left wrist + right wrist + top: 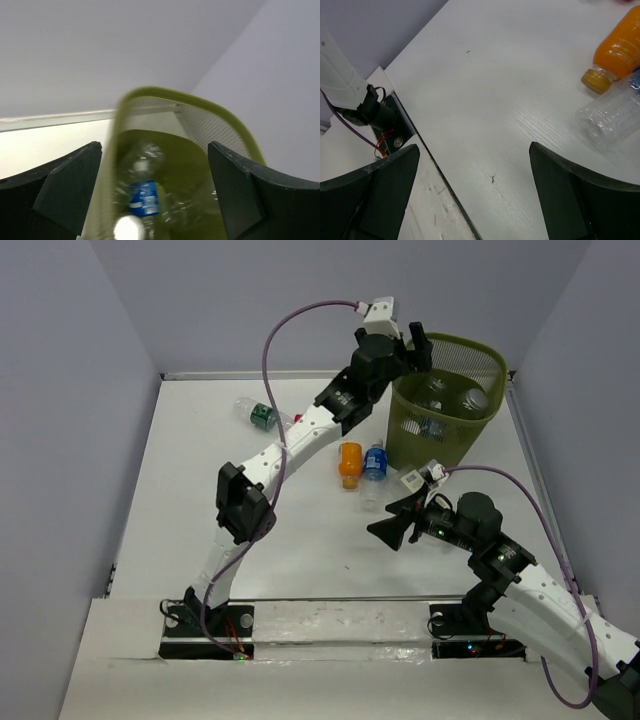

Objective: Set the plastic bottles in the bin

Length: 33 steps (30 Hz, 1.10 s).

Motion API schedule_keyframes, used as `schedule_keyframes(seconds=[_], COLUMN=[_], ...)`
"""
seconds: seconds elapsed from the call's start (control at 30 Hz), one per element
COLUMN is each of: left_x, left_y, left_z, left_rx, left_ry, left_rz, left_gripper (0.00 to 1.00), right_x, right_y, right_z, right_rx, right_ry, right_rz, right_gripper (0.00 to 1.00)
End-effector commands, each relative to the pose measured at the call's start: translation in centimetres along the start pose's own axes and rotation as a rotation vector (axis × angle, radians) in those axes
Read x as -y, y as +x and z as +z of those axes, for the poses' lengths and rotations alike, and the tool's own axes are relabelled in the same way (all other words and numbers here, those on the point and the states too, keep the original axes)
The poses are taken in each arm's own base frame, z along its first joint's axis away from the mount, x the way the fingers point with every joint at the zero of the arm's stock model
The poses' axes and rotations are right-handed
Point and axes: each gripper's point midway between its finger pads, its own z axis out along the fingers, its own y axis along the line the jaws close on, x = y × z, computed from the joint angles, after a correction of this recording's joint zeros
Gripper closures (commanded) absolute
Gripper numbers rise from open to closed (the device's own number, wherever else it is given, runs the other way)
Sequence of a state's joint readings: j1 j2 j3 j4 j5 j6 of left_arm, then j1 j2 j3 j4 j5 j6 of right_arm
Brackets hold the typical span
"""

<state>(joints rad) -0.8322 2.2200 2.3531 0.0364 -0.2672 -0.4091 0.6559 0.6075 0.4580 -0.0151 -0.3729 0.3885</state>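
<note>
My left gripper swings across to the green-labelled bottle, outside the bin (400, 412), next. It then moves down onto that bottle's green label, below and to the gripper's left in the top view.
The olive-green mesh bin (400, 412) stands at the back right with several clear bottles inside, one blue-labelled (144, 197). My left gripper (414, 346) is open and empty, held over the bin's back-left rim (150, 95). An orange bottle (350, 462), a blue-labelled bottle (375, 462) and a clear bottle (370, 496) lie left of the bin. A green-labelled bottle (262, 415) lies at the back. My right gripper (388, 528) is open and empty above the table, near the clear bottle (610, 116) and the orange bottle (616, 49).
The left arm's base and purple cable (357, 107) sit at the table's near edge (440, 180). Grey walls close the table on three sides, and a raised rail (530, 470) runs along the right edge.
</note>
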Motion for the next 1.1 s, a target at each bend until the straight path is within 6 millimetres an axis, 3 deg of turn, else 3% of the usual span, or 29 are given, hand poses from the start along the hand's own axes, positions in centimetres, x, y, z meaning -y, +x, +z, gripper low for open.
schedule_keyframes(seconds=[0.0, 0.03, 0.07, 0.1, 0.13, 0.17, 0.23, 0.27, 0.3, 0.37, 0.43, 0.47, 0.6, 0.67, 0.7, 0.9, 1.07], left_x=[-8.4, -10.9, -15.2, -17.4, -20.3, -23.5, -26.7, -29.0, -31.7, -34.9, -38.3, -39.9, -43.5, -45.1, -45.1, -48.2, -49.8], left_y=[-12.8, -12.0, -11.9, -11.3, -9.2, -8.9, -7.2, -5.1, -5.2, -3.2, -3.1, -2.1, -0.9, 1.9, 1.6, 4.9, 5.7], left_z=[-3.9, -4.4, -5.3, -5.8, -7.0, -8.0, -9.3, -10.6, -11.6, -13.1, -14.2, -14.5, -13.7, -13.1, -12.4, -10.9, -9.8], left_rx=[0.178, 0.135, 0.115, 0.095, 0.048, 0.044, 0.027, -0.003, 0.008, 0.002, 0.015, 0.000, -0.050, -0.131, -0.130, -0.190, -0.194], left_ry=[-0.195, -0.260, -0.349, -0.397, -0.474, -0.538, -0.598, -0.649, -0.696, -0.753, -0.793, -0.820, -0.855, -0.882, -0.874, -0.910, -0.912], left_rz=[-0.047, -0.047, -0.048, -0.056, -0.076, -0.093, -0.154, -0.173, -0.199, -0.268, -0.311, -0.324, -0.336, -0.348, -0.356, -0.415, -0.428], left_gripper=[0.01, 0.01, 0.01, 0.01, 0.01, 0.01, 0.01, 0.01, 0.01, 0.01, 0.01, 0.01, 0.01, 0.01, 0.01, 0.01, 0.01], right_x=[-1.0, -1.0, -0.9, -0.9, -0.9, -0.9, -0.9, -1.1, -1.3, -1.5, -1.6, -1.5, -1.2, -1.1, -1.2, -1.2, -1.2], right_y=[-1.4, -1.4, -1.4, -1.5, -1.6, -1.8, -2.0, -2.5, -2.6, -2.9, -2.9, -2.8, -2.5, -2.3, -1.8, -1.7, -1.0], right_z=[0.0, 0.0, 0.1, 0.1, 0.3, 0.4, 0.8, 0.9, 1.0, 1.4, 1.6, 1.8, 2.2, 2.5, 2.8, 3.4, 4.0], right_rx=[0.049, 0.049, 0.045, 0.049, 0.049, 0.052, 0.045, 0.050, 0.043, 0.033, 0.020, 0.011, -0.012, -0.024, -0.046, -0.068, -0.104], right_ry=[-0.040, -0.038, -0.035, -0.035, -0.035, -0.035, -0.040, -0.047, -0.055, -0.065, -0.072, -0.070, -0.067, -0.070, -0.079, -0.087, -0.103], right_rz=[-0.033, -0.036, -0.034, -0.037, -0.040, -0.042, -0.049, -0.059, -0.063, -0.072, -0.073, -0.075, -0.072, -0.069, -0.067, -0.071, -0.069], right_gripper=[0.04, 0.04, 0.04, 0.04, 0.04, 0.04, 0.04, 0.04, 0.04, 0.04, 0.04, 0.04, 0.04, 0.04, 0.04, 0.04, 0.04])
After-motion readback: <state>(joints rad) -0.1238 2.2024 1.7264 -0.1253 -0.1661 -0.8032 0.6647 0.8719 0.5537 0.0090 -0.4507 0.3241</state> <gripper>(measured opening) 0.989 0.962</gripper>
